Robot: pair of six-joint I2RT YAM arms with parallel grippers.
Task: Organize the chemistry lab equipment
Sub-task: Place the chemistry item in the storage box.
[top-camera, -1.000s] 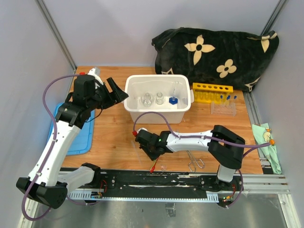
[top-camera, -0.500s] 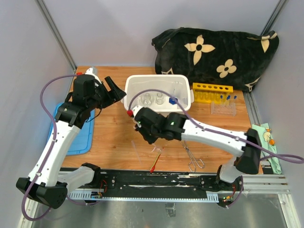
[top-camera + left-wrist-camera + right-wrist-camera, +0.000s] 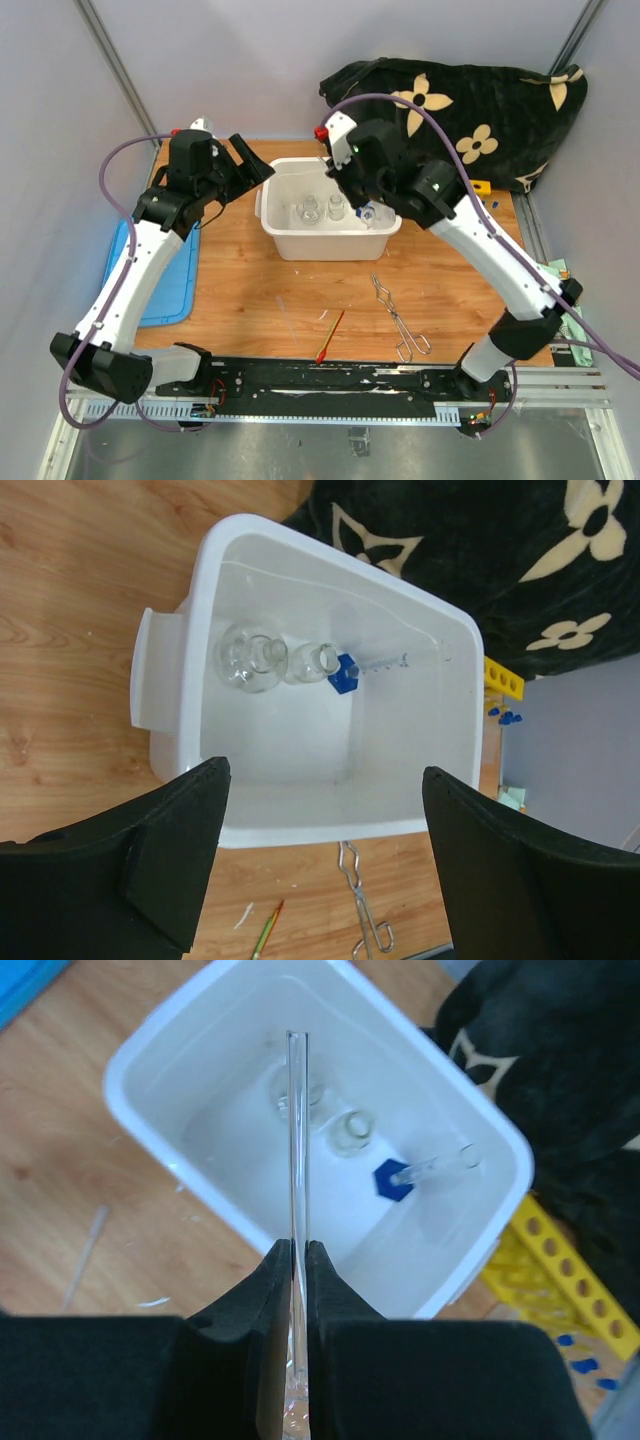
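Note:
My right gripper lowers into the white tub (image 3: 150, 1050) next and releases the rod on the tub's bottom by its near side (image 3: 248, 1165), since the flasks leave that part clear.
My right gripper (image 3: 298, 1245) is shut on a thin clear rod (image 3: 297, 1140), which points out over the white tub (image 3: 150, 1050). From above, this gripper (image 3: 342, 183) hangs over the tub's back part. Inside the tub lie two small glass flasks (image 3: 245, 660) (image 3: 315, 663) and a blue-based clear tube (image 3: 420, 1172). My left gripper (image 3: 325, 770) is open and empty, above the tub's left end (image 3: 250, 172). Metal tongs (image 3: 400, 320) and a red-tipped stick (image 3: 330, 336) lie on the wood in front of the tub. The yellow rack (image 3: 570, 1290) is to the tub's right, mostly hidden by my right arm in the top view.
A blue lid (image 3: 165, 280) lies flat at the table's left edge. The black flowered cloth (image 3: 470, 110) is heaped at the back right. A thin clear stick (image 3: 85, 1250) lies on the wood in front of the tub.
My right arm rose from the table's front and swung back over the tub, carrying the clear rod. My left gripper shifted slightly towards the back.

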